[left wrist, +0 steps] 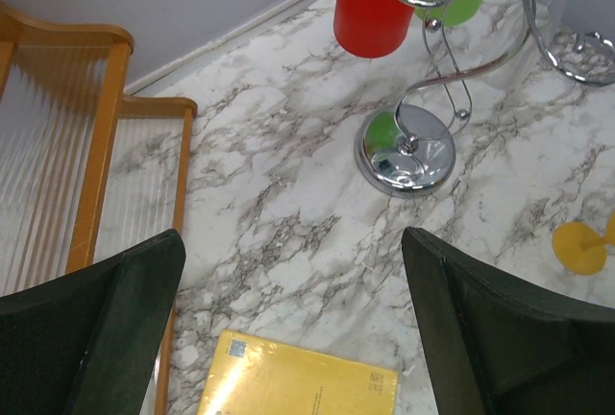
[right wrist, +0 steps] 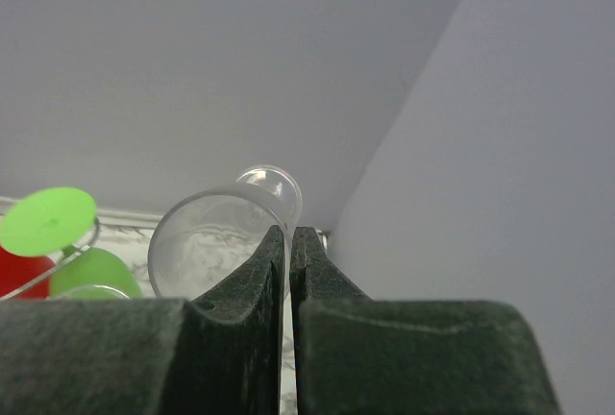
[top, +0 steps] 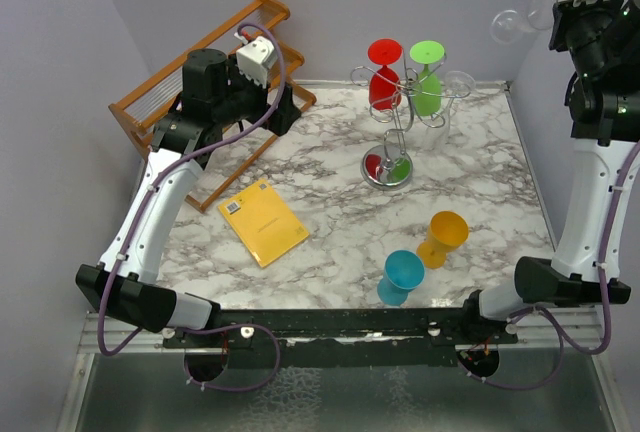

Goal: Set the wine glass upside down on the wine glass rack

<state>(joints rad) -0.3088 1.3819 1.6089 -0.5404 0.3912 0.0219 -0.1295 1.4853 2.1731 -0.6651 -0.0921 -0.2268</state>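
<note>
My left gripper will next tilt its fingers up and reach to the right in the top view for the held glass's ungripped foot (top: 507,27).
A clear wine glass (top: 512,24) is held high in the air at the back right, lying sideways; in the right wrist view its rim (right wrist: 207,237) sits between my fingers. My right gripper (top: 556,14) (right wrist: 290,234) is shut on that rim. The silver wire wine glass rack (top: 400,102) stands on its round shiny base (left wrist: 404,154) at the back middle, left of and below the held glass. A red glass (top: 384,77), a green glass (top: 428,80) and a clear glass (top: 459,84) hang on it upside down. My left gripper (top: 285,112) (left wrist: 293,237) is open and empty over the left of the table.
A slatted wooden rack (top: 150,102) stands at the back left, close under the left arm. A yellow book (top: 262,222) lies left of centre. An orange glass (top: 440,237) and a blue glass (top: 400,274) stand near the front right. Walls close in at the back and right.
</note>
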